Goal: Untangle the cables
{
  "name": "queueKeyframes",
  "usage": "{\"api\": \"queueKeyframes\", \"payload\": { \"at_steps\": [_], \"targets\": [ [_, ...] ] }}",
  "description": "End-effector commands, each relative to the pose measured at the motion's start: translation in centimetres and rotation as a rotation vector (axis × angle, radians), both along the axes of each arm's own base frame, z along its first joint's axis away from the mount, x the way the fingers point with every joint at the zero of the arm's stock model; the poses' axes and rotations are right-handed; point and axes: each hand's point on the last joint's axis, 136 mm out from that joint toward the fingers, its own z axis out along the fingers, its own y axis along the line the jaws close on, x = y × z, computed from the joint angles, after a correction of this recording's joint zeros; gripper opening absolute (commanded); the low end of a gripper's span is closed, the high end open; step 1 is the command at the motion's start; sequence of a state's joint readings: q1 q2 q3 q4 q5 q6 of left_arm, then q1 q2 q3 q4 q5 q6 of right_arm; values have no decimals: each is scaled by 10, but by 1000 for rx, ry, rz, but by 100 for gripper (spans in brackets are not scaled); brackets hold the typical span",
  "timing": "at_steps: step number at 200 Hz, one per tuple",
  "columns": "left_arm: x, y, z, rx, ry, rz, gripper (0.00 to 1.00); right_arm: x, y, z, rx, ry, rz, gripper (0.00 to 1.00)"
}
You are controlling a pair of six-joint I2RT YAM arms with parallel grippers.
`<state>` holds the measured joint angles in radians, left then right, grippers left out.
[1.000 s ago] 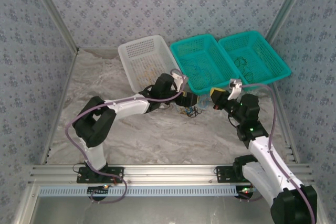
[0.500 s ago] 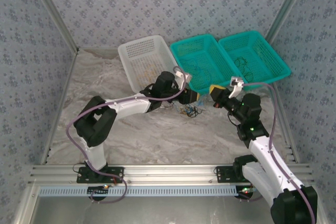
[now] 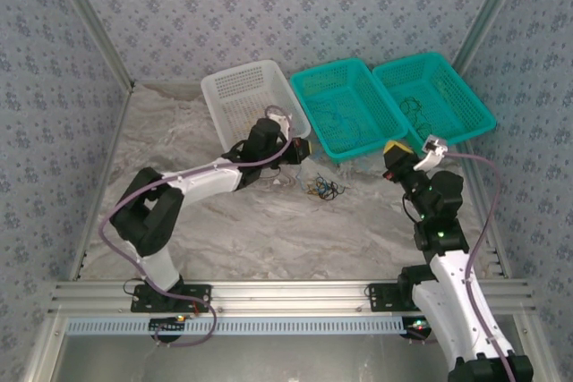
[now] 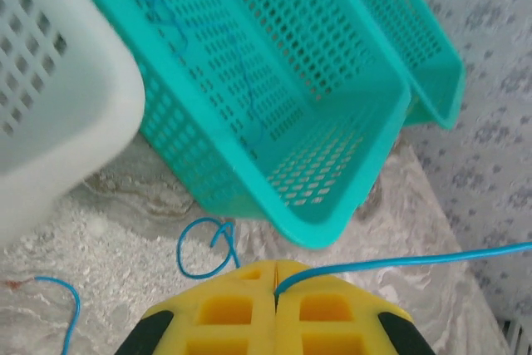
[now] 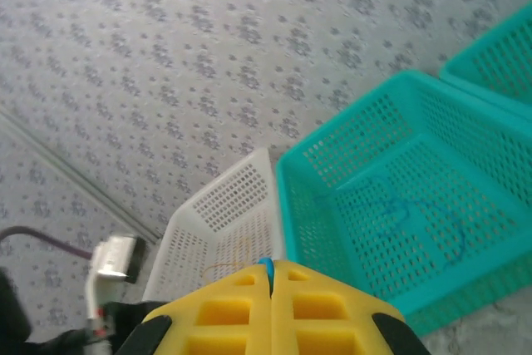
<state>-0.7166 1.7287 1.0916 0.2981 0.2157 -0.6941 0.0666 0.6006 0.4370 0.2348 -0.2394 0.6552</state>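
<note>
The middle teal basket (image 4: 237,68) is farther outward. My left gripper should next move outward over it and let go of the blue cable where matching blue cables already lie.
The cables (image 3: 324,190) lie as a small clump of yellow, blue and black wire on the marble table between the arms. My left gripper (image 3: 300,151) is just left of the clump, by the white basket's near corner. In the left wrist view its yellow jaws (image 4: 275,268) are shut on a blue cable (image 4: 399,261) that runs off to the right. A blue loop (image 4: 202,248) lies on the table ahead of them. My right gripper (image 3: 394,149) is right of the clump, raised and shut (image 5: 269,268), with a blue cable end (image 5: 266,267) pinched at its tips.
Three baskets stand at the back: a white basket (image 3: 212,114) holding a thin yellow wire (image 5: 218,267), a middle teal basket (image 3: 307,112) with blue wires, and a right teal basket (image 3: 476,91) with dark wires. Patterned walls enclose the table.
My left gripper has shut on the blue cable and drawn back left toward the white basket. My right gripper, still shut, has moved right and up, away from the clump.
</note>
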Motion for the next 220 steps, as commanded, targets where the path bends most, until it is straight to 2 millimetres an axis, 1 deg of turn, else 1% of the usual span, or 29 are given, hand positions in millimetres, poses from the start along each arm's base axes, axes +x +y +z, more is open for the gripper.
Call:
{"api": "queueKeyframes", "payload": {
  "at_steps": [1,19,44,56,73,87,101,132,142,164,174,182,196,197,200,202,206,220],
  "targets": [
    [17,16,31,-44,-15,91,0,2,-13,-14,80,45,-42,0],
    [20,6,52,-82,-36,55,0,3,-10,-23,69,70,-25,0],
    [24,-13,85,-134,-72,-18,0,5,-3,-26,51,89,16,0],
    [26,-22,99,-160,-87,-52,0,6,1,-25,41,95,41,8],
    [30,-32,109,-174,-101,-80,0,7,4,-26,28,108,56,15],
    [34,-38,112,-178,-102,-90,0,8,4,-25,19,107,55,21],
    [38,-45,119,-191,-114,-106,0,8,3,-25,13,104,52,23],
    [48,-54,138,-199,-159,-118,0,8,4,-25,6,103,55,24],
    [52,-56,142,-185,-182,-118,0,8,4,-25,6,103,58,27],
    [62,-60,147,-150,-211,-115,0,7,5,-24,6,101,60,48],
    [66,-63,148,-141,-221,-119,0,7,6,-24,6,104,65,63],
    [68,-65,149,-131,-230,-122,0,6,6,-24,6,109,68,72],
    [74,-66,150,-118,-242,-113,0,6,6,-27,6,131,63,81],
    [74,-66,151,-117,-244,-112,0,6,6,-27,6,132,63,83],
    [76,-67,150,-113,-245,-111,0,6,6,-27,5,136,61,94],
    [76,-67,150,-112,-246,-111,0,5,6,-27,4,137,59,99],
    [78,-68,151,-110,-251,-111,0,6,5,-28,3,142,56,100],
    [83,-71,150,-101,-255,-106,0,5,5,-30,-4,147,50,100]
  ]
}}
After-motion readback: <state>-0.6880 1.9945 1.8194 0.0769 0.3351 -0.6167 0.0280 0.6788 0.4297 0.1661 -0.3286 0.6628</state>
